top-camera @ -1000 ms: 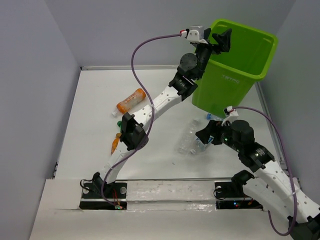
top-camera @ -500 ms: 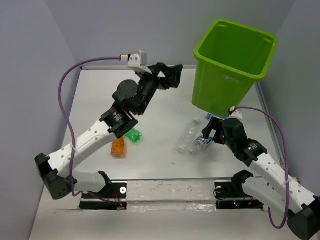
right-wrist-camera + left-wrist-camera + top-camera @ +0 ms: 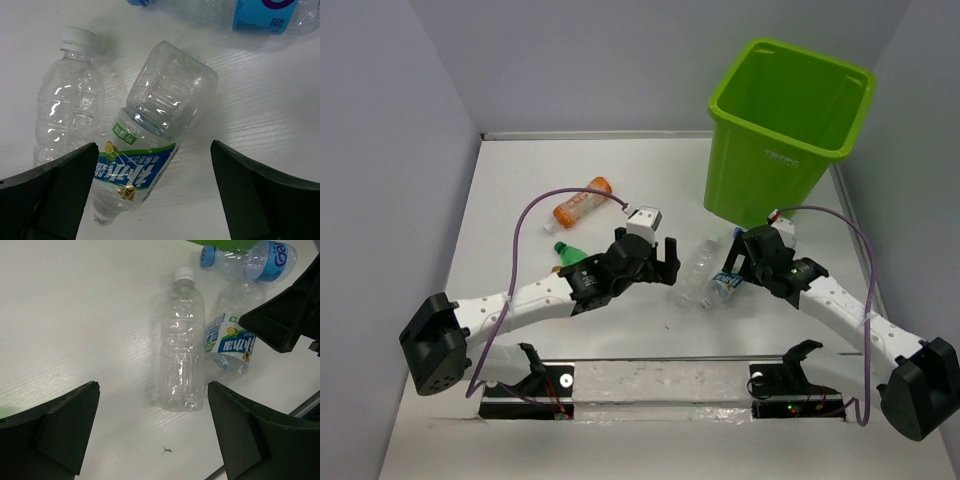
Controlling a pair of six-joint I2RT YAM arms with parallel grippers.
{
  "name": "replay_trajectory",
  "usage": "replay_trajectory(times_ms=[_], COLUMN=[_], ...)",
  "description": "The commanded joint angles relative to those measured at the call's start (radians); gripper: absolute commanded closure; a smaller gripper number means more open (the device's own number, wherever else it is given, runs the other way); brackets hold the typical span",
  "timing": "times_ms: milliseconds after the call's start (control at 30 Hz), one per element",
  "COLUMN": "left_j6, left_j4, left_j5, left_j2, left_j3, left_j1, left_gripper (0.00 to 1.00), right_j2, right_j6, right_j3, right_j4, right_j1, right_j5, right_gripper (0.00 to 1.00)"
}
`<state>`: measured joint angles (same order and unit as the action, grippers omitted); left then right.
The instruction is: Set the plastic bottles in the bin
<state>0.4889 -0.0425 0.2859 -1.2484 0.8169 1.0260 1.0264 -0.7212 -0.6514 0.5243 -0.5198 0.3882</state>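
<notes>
The unlabelled bottle's middle lies below my left gripper and to its right in the top view. The open fingers go that way and down astride it next.
The lime-green bin (image 3: 790, 130) stands at the back right. A clear, unlabelled bottle with a white cap (image 3: 695, 272) (image 3: 182, 340) (image 3: 67, 105) lies beside a clear bottle with a blue-and-green label (image 3: 723, 284) (image 3: 230, 335) (image 3: 150, 145). A blue-capped, blue-labelled bottle (image 3: 740, 233) (image 3: 250, 260) (image 3: 240, 12) lies at the bin's foot. An orange bottle (image 3: 582, 202) and a green bottle (image 3: 568, 252) lie to the left. My left gripper (image 3: 670, 262) (image 3: 155, 435) is open and well above the table, just left of the unlabelled bottle. My right gripper (image 3: 732, 262) (image 3: 155, 195) is open over the labelled bottle.
The enclosure's grey walls stand at the left, back and right. The right gripper's black finger (image 3: 280, 325) shows in the left wrist view, close to the labelled bottle. The two grippers face each other across the pair of clear bottles.
My left arm swung from above the bin down and across to well above the table beside the clear bottles, jaws empty. My right gripper lowered and edged toward the labelled bottle.
</notes>
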Motion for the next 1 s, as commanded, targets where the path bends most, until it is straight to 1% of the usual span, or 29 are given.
replay_trajectory(times_ms=[0,167,333,500,533,567,667,700,767,800,867,900,967], left_j6=[-0.006,-0.009,-0.009,-0.026,-0.033,-0.038,-0.050,-0.053,-0.052,-0.050,-0.050,-0.052,-0.052], left_j4=[-0.129,-0.194,-0.267,-0.293,-0.296,-0.301,-0.296,-0.296,-0.296,-0.296,-0.300,-0.298,-0.284], left_j5=[-0.025,-0.094,-0.163,-0.188,-0.195,-0.195,-0.200,-0.203,-0.208,-0.208,-0.206,-0.203,-0.185], left_j2=[-0.003,-0.078,-0.126,-0.207,-0.220,-0.244,-0.301,-0.313,-0.353,-0.364,-0.396,-0.408,-0.437], left_j3=[0.007,-0.010,-0.027,0.002,0.016,0.024,0.077,0.088,0.105,0.120,0.136,0.155,0.188], left_j1=[-0.001,-0.001,-0.001,0.000,-0.001,-0.001,-0.001,0.000,-0.001,0.000,-0.001,0.000,-0.001], left_gripper=[0.01,0.01,0.01,0.01,0.01,0.01,0.01,0.01,0.01,0.01,0.01,0.01,0.01], right_j2=[0.015,0.130,0.193,0.247,0.256,0.259,0.256,0.250,0.233,0.207,0.170,0.128,0.053], right_j6=[-0.040,-0.080,-0.101,-0.129,-0.142,-0.145,-0.153,-0.156,-0.153,-0.152,-0.147,-0.146,-0.132], right_j3=[-0.076,-0.113,-0.119,-0.111,-0.106,-0.103,-0.097,-0.097,-0.085,-0.080,-0.076,-0.077,-0.089], right_j4=[-0.021,0.022,0.032,0.049,0.045,0.036,0.026,0.026,0.028,0.037,0.058,0.094,0.164], right_j1=[-0.011,-0.011,-0.011,-0.011,-0.011,-0.011,-0.011,-0.011,-0.011,-0.011,-0.011,-0.011,-0.020], right_j5=[0.034,0.077,0.113,0.133,0.132,0.129,0.124,0.127,0.139,0.140,0.132,0.129,0.129], right_gripper=[0.00,0.00,0.00,0.00,0.02,0.04,0.15,0.22,0.32,0.41,0.47,0.49,0.50])
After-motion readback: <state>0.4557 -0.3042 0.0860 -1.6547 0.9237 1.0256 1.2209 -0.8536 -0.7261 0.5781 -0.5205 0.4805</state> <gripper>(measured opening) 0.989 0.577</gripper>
